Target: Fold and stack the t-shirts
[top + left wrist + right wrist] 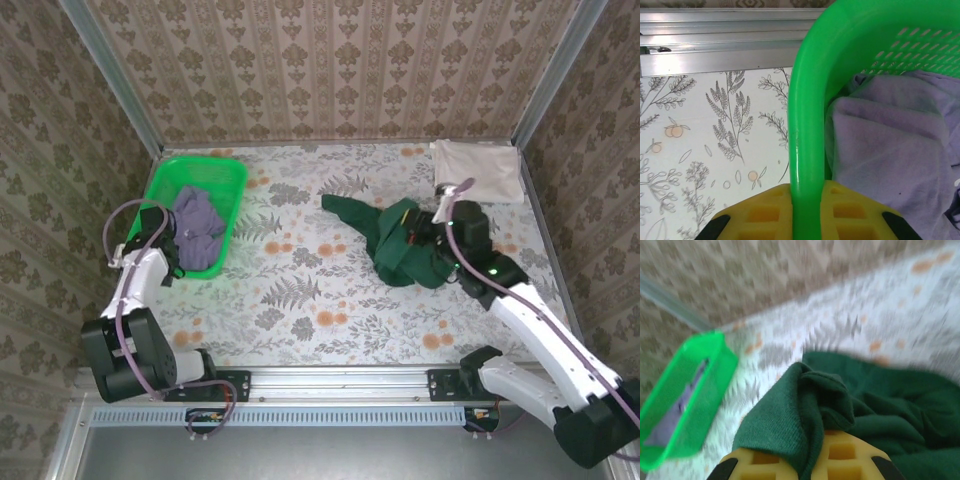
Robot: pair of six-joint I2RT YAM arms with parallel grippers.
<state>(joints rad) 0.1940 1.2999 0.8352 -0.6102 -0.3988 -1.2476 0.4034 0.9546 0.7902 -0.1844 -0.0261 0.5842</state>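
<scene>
The basket stands short of the table's back corner [156, 150], so next my left gripper will slide it outward and toward the patterned side, then let go of the basket's rim.
A dark green t-shirt [390, 240] lies crumpled on the table right of centre, and my right gripper [428, 228] is shut on a fold of it [805, 415]. The cloth bunches up between the yellow pads [847, 457]. A greyish-lavender t-shirt [200, 225] sits inside the bright green basket [175, 180] at the left. My left gripper [168, 240] is shut on the basket's rim [807, 165], its yellow pads [762, 212] clamped on either side, with the lavender cloth [890, 150] just inside. A cream-white t-shirt [478, 170] lies folded at the back right corner.
The floral tablecloth [300, 290] covers the table between the basket and the green shirt. Patterned walls close in the back and both sides. A metal rail [340, 385] runs along the near edge by the arm bases.
</scene>
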